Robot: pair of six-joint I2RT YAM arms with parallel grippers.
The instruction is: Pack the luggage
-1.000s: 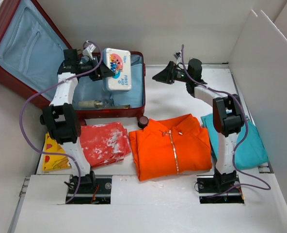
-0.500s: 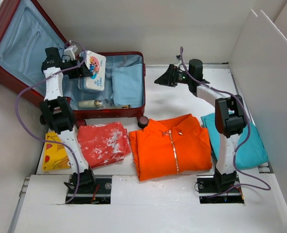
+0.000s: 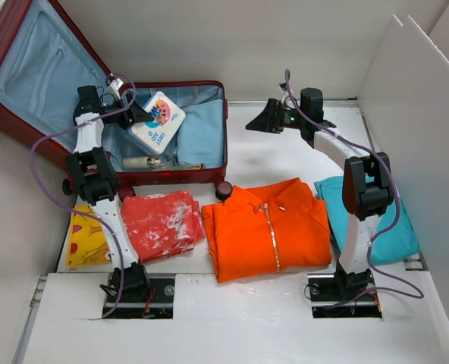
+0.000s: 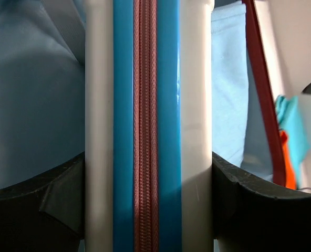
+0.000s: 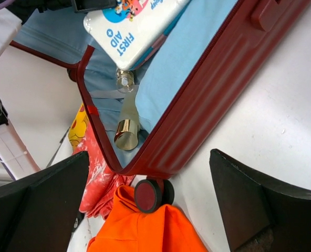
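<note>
My left gripper brings the case (image 3: pixel 158 121) down next, turning it straighter, then opens beside the folded cloth.
The luggage (image 3: pixel 209 176) lies open at the back left, with a dark red shell, light blue lining and the lid leaning back. My left gripper (image 3: pixel 137 114) is shut on a white first aid case (image 3: pixel 158 121) and holds it tilted above the luggage's base. In the left wrist view the case's edge (image 4: pixel 147 105), with a blue band and a reddish zipper, fills the gap of the left gripper (image 4: pixel 147 184). My right gripper (image 3: pixel 266 120) hangs open over the table right of the luggage. In the right wrist view the right gripper (image 5: pixel 149 173) is empty, above the luggage's corner (image 5: pixel 213 105) and wheel (image 5: pixel 147 195).
A gold-capped bottle (image 3: pixel 142 161) and a folded light blue cloth (image 3: pixel 200 133) lie inside the luggage. In front of it lie an orange jacket (image 3: pixel 266 227), a red-and-white cloth (image 3: pixel 160 222), a yellow item (image 3: pixel 86 239) and a teal garment (image 3: pixel 380 220). A white wall (image 3: pixel 414 114) stands at the right.
My left gripper carried the first aid case leftward over the luggage toward the lid, and the case has turned and tilted. The right arm shifted only slightly.
</note>
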